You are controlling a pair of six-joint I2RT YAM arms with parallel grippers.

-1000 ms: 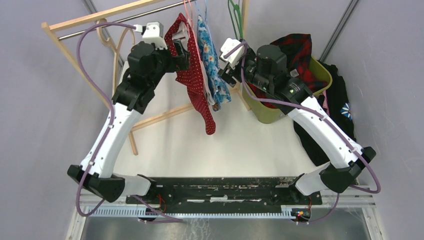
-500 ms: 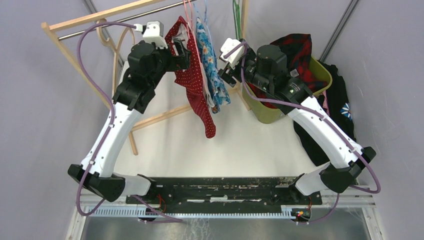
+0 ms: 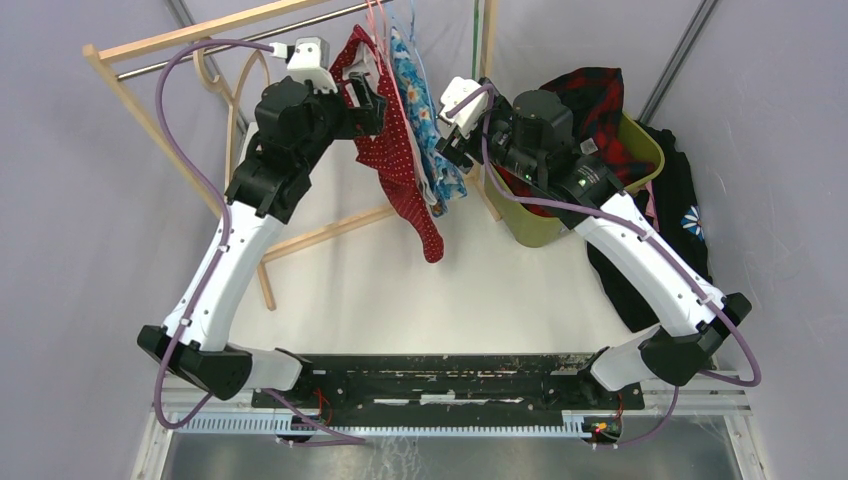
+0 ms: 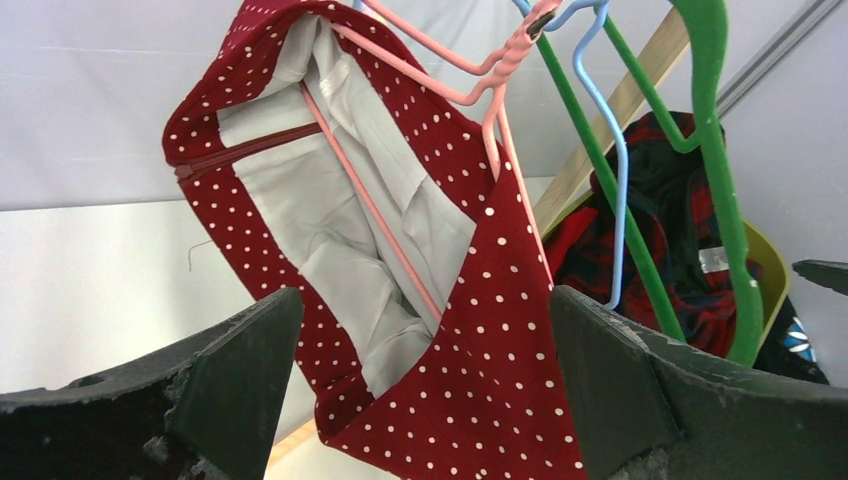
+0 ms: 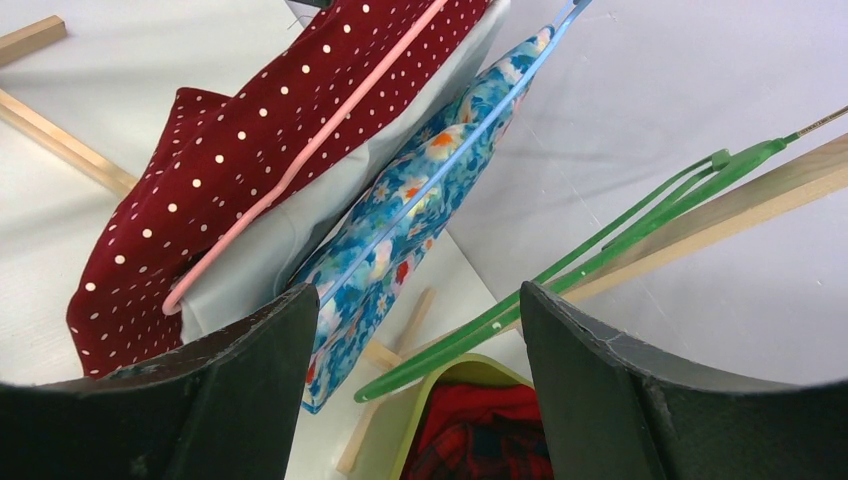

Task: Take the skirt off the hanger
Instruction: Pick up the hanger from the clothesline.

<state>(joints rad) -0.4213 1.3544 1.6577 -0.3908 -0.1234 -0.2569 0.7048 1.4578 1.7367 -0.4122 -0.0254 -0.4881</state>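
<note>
I will next move my left gripper gently outward onto the red skirt's upper fold (image 3: 388,88) (image 4: 503,228) by the pink hanger's arm, because this fold is just outward of its open fingers.
A red skirt with white dots (image 3: 400,160) hangs on a pink hanger (image 4: 455,85) from the rail. In the left wrist view the skirt (image 4: 480,340) fills the middle, its white lining showing. My left gripper (image 3: 368,100) is open right at the skirt's upper left side, the cloth between and beyond the jaws (image 4: 420,380). A blue floral skirt (image 3: 425,120) hangs beside it on a blue hanger (image 5: 450,165). My right gripper (image 3: 455,135) is open and empty just right of the floral skirt, near a bare green hanger (image 5: 610,235).
A wooden clothes rack (image 3: 150,100) with a metal rail spans the back left; a wooden hanger (image 3: 215,65) hangs there. A green bin (image 3: 640,155) with red plaid clothes stands at the right, dark clothes (image 3: 680,200) beside it. A wooden crossbar (image 3: 320,232) lies low.
The red skirt's lower end has swung slightly to the right. My left gripper moved a little up and right with it. The right arm stayed put.
</note>
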